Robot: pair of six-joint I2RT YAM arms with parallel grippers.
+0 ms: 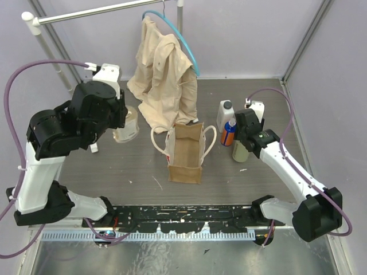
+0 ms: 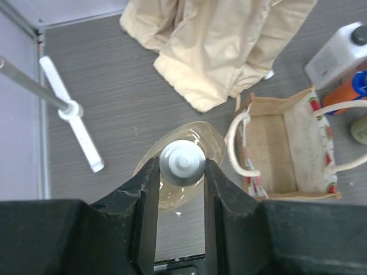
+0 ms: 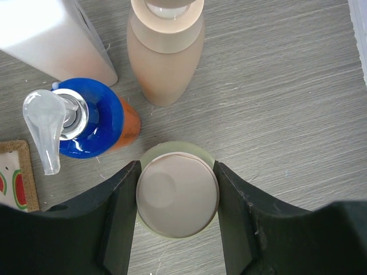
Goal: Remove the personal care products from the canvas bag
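My left gripper should move down toward the bag, onto the bare tabletop (image 1: 145,153) beside the bag's handle, and let go of the cap, because the clear bottle (image 1: 127,128) is hanging above the table.
The canvas bag (image 1: 184,153) stands upright mid-table, and no bottle shows inside it (image 2: 269,104). To its left, my left gripper (image 2: 182,163) is shut on the white cap of the small clear bottle (image 1: 127,128), which is upright. To the bag's right, my right gripper (image 3: 178,192) is shut on the cream cap of the pale olive bottle (image 3: 150,222). Beside that bottle stand the orange bottle with a blue cap (image 3: 92,117), the peach bottle (image 3: 166,54) and the white jug (image 1: 225,114).
A beige shirt (image 1: 163,80) on a blue hanger hangs from a rack rail (image 1: 92,11) behind the bag, its hem reaching the table. The rack's white foot (image 2: 71,112) lies left of the clear bottle. A black rail (image 1: 183,215) runs along the near edge.
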